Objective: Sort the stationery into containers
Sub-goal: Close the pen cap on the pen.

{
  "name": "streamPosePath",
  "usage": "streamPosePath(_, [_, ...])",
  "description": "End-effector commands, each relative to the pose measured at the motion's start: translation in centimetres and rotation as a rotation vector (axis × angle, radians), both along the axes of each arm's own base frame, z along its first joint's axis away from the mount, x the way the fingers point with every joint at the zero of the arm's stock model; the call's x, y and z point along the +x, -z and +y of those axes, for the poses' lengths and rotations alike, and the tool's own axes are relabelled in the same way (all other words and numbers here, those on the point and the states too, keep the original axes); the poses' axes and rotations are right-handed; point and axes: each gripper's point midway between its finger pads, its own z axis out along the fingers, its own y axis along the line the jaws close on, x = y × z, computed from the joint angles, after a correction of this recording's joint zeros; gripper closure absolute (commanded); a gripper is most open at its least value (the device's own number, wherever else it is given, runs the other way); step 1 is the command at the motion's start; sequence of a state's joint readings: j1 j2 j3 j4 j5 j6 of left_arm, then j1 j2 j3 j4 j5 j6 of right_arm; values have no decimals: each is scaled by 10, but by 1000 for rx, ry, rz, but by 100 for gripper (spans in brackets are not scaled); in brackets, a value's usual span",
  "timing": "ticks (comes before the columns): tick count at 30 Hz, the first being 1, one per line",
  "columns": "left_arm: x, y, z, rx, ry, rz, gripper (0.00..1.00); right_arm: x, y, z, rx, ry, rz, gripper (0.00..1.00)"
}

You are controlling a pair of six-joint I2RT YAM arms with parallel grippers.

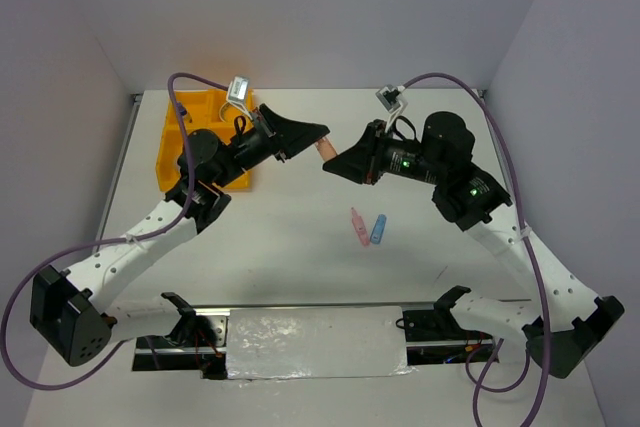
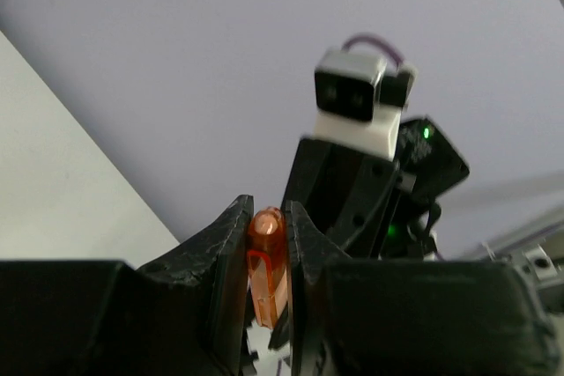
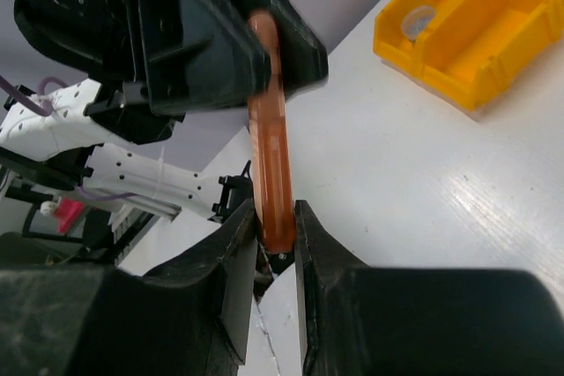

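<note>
My left gripper moves across and down to the left in the top view next and releases the pink-orange piece into the tray's empty section (image 1: pixel 239 179) below.
A pink-orange tapered piece (image 1: pixel 326 148) hangs in the air above the table's middle, held at both ends. My left gripper (image 1: pixel 320 136) is shut on one end (image 2: pixel 267 253). My right gripper (image 1: pixel 332 164) is shut on the other end (image 3: pixel 275 209). In the right wrist view the piece runs straight from my jaws up into the left gripper's jaws. A second pink piece (image 1: pixel 356 227) and a blue piece (image 1: pixel 378 229) lie side by side on the table, nearer the arms' bases. The orange-yellow tray (image 1: pixel 205 105) stands at the back left, partly hidden by the left arm.
In the right wrist view a round clear jar (image 3: pixel 418 19) sits in one compartment of the tray (image 3: pixel 493 68). Grey walls close the table at the back and sides. A foil-covered plate (image 1: pixel 315 340) lies between the arm bases.
</note>
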State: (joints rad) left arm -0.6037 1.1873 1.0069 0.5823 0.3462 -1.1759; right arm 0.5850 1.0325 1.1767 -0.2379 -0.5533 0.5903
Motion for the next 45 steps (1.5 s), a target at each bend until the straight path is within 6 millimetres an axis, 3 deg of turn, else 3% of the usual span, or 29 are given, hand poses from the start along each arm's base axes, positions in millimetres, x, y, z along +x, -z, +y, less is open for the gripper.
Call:
streamPosePath(1, [-39,19,-22,95,168,-39,100,14,-66,-4,91,69,-202,100])
streamPosePath(7, [-52,31,-27,152,192,-93,100,15,-90,-6,137,89,-246,100])
streamPosePath(12, [-61,33,-36,183,222,-124,100,20,-95,3,127,51,-251,100])
streamPosePath(13, [-65,35,-39,208,228,-145,100,19,-105,3,128,45,-276,100])
streamPosePath(17, [-70,58,-44,249,262,-116,100,21,-110,7,98,12,-308,100])
streamPosePath(21, [-86,80,-52,267,295,-95,100,23,-130,10,155,-3,-350,100])
streamPosePath(22, [-90,84,-54,272,301,-94,100,22,-144,8,171,0,-372,100])
streamPosePath(25, [-96,93,-59,295,299,-75,100,30,-150,17,182,-13,-361,100])
streamPosePath(27, [-89,92,-54,300,246,-50,100,25,-148,19,195,-43,-363,100])
streamPosePath(29, [-80,83,-43,307,171,-41,100,23,-127,22,181,-75,-332,99])
streamPosePath(30, [-71,80,-38,305,114,-33,100,17,-125,20,183,-86,-333,84])
streamPosePath(31, [-65,72,-30,301,78,-25,100,19,-106,21,165,-87,-289,78])
streamPosePath(35, [-45,58,-14,298,-10,13,100,15,-100,15,169,-64,-295,60])
streamPosePath(40, [-28,40,7,251,-95,40,100,28,-79,6,117,22,-255,49])
streamPosePath(44, [-9,45,24,272,-158,86,100,41,-53,-8,67,101,-206,40])
streamPosePath(45, [4,43,34,287,-212,96,100,43,-47,-12,50,117,-197,39])
